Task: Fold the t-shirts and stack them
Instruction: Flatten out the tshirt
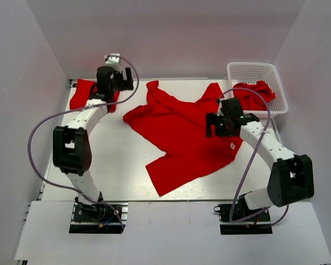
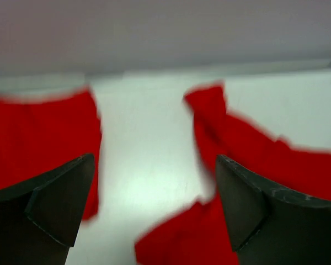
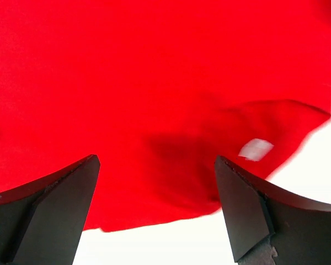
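Note:
The left gripper needs to move back and down next, onto the corner of the spread shirt nearest the folded shirt, because that corner is below it and closer to the robot's base.
One red t-shirt (image 1: 179,135) lies spread and rumpled across the middle of the table. A folded red t-shirt (image 1: 81,94) lies at the far left. Another red t-shirt (image 1: 255,93) is bunched in the basket. My left gripper (image 1: 124,83) is open and empty above the bare strip between the folded shirt (image 2: 38,138) and the spread shirt (image 2: 254,152). My right gripper (image 1: 220,128) is open and empty just above the spread shirt's right side (image 3: 154,83), near its white label (image 3: 256,149).
A white mesh basket (image 1: 248,70) stands at the back right corner. White walls close in the back and both sides. Bare tabletop (image 1: 116,160) shows at the front left, beside the left arm.

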